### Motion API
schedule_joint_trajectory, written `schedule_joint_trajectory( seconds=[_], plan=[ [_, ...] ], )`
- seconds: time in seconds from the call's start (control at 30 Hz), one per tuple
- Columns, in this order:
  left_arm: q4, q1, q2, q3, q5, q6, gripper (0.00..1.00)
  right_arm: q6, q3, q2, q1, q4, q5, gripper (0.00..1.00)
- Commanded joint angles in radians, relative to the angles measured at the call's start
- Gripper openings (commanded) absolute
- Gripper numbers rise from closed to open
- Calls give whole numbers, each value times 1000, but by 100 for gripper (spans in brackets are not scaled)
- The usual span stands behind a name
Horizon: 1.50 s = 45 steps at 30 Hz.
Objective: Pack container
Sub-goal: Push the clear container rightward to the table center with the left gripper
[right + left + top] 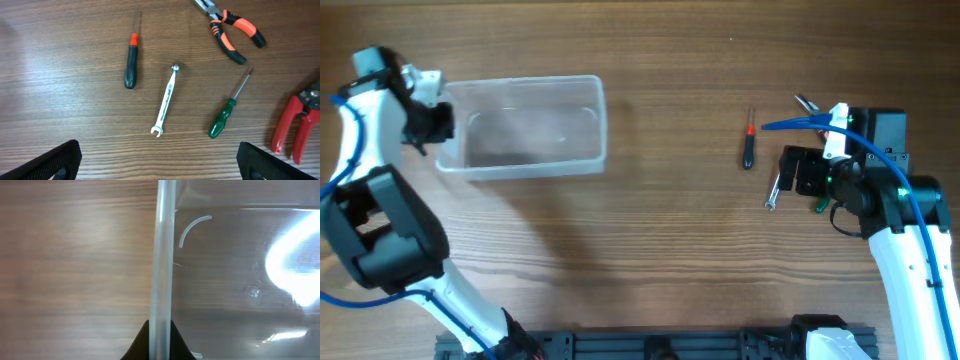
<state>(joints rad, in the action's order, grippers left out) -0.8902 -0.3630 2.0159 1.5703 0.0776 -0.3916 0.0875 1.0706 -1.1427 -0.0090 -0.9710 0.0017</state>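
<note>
My left gripper will carry the container (600,130) toward the black-and-red screwdriver and release it, since the bare wood there is to the right of my left gripper in the overhead view.
The clear plastic container (600,130) stands empty at the table's far left. My left gripper (438,120) is shut on its left rim. In the left wrist view the rim (162,255) runs straight up from between the black fingers (161,342). My right gripper (798,172) is open and empty, hovering above the hand tools at the right. In the right wrist view its fingers (160,160) sit wide apart, just short of a small silver wrench (166,100).
Tools lie on the wood at the right: a black-and-red screwdriver (131,62) (749,140), the wrench (772,192), a green screwdriver (227,110), orange-and-black pliers (230,30) (807,103), and a red-handled tool (300,125).
</note>
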Motion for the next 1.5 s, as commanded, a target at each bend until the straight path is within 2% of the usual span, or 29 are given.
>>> schedule_joint_trajectory(
  seconds=[0.0,0.17,0.27,0.47,0.6,0.87,1.03,1.27,1.47],
  plan=[
    [-37,105,-33,12,14,48,4,2,26,11,6,6,32,100],
    [-111,217,-47,12,63,109,4,1,47,29,5,3,32,100],
    [-203,296,-47,12,109,112,4,-5,75,30,-2,-21,32,100],
    [-270,409,-51,12,139,125,4,-11,81,30,-37,-61,27,100],
    [-258,459,-51,12,135,171,4,-37,81,30,-48,-76,24,100],
    [-143,509,-125,12,33,449,4,-62,81,30,-48,-93,13,100],
    [-160,528,-210,12,8,551,4,-62,81,30,-48,-92,13,100],
    [-180,589,-243,-51,-43,636,4,-70,81,30,-48,-97,13,100],
    [-118,590,-247,-161,-42,631,4,-85,81,30,-48,-112,13,100]
  ],
)
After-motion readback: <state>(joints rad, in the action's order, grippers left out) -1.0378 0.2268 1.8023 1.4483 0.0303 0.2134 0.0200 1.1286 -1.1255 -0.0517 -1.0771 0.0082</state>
